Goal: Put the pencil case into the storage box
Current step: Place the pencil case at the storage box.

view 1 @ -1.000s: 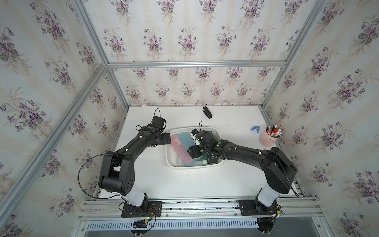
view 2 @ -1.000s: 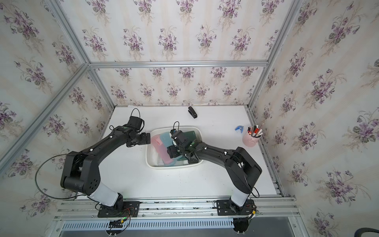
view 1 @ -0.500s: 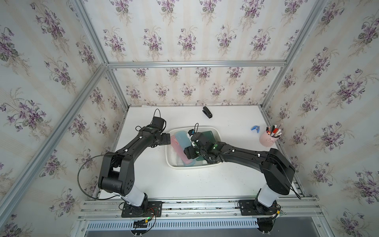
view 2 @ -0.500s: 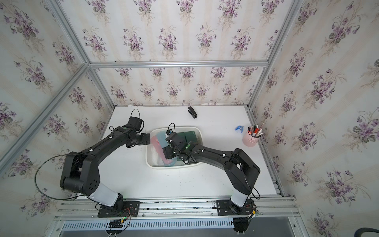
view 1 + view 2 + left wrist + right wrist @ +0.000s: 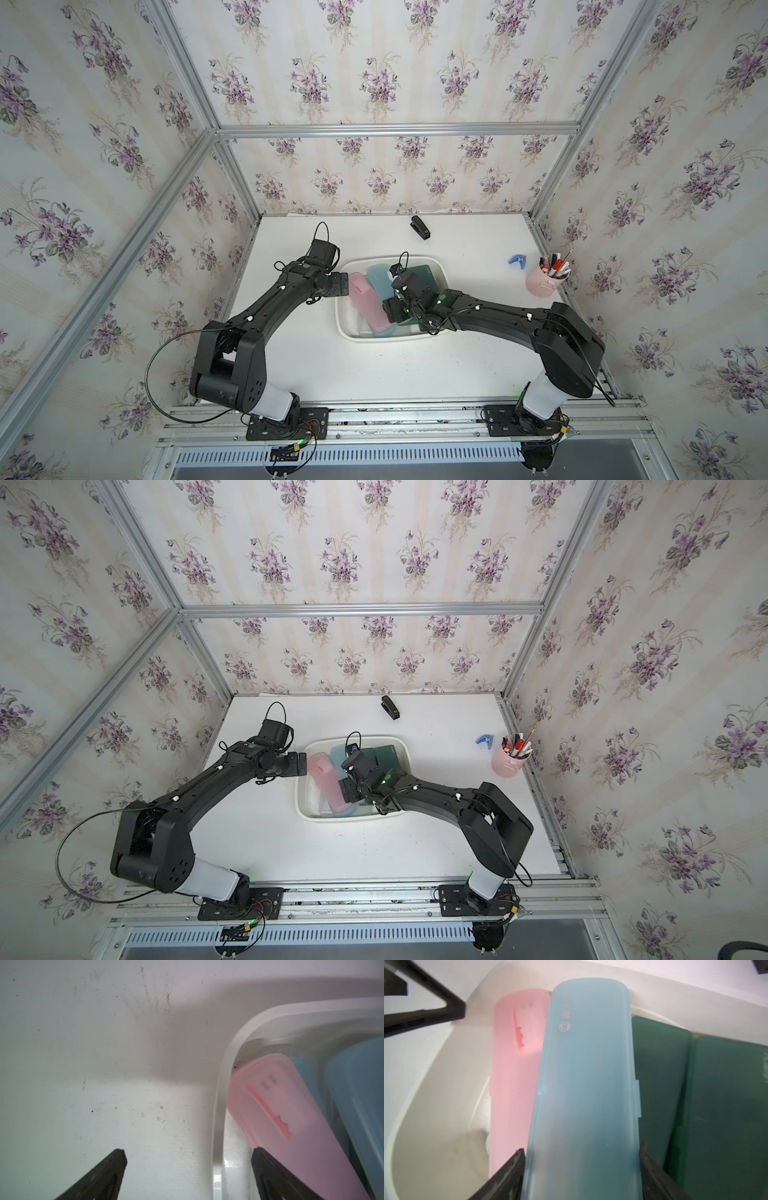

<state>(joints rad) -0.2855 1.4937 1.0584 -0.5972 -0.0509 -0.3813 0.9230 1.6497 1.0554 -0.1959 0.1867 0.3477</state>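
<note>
I need to move my right gripper away from the pink case (image 5: 365, 303), bring the light blue case over the farther dark green case (image 5: 428, 276) and let go, because the top of that dark green case is bare.
The storage box (image 5: 374, 337) (image 5: 332, 817) is a white tub in the middle of the table. In it lie a pink pencil case (image 5: 365, 303) (image 5: 291, 1115) and dark green cases (image 5: 424, 276) (image 5: 716, 1105). My right gripper (image 5: 390, 311) (image 5: 581, 1153) is inside the tub, shut on the near end of a light blue pencil case (image 5: 378, 278) (image 5: 587, 1084), which lies partly over the pink one. My left gripper (image 5: 343, 284) (image 5: 189, 1150) is open astride the tub's left rim. One finger is over the table and the other is inside, by the pink case.
A black stapler (image 5: 420, 227) lies at the back of the table. A blue clip (image 5: 516, 260) and a pink pen cup (image 5: 546, 280) stand at the right. Metal-framed walls enclose the table on three sides.
My right gripper has just shifted a little to the right inside the tub with the blue case in it. The left arm has moved a little, its elbow swinging out to the left and front.
</note>
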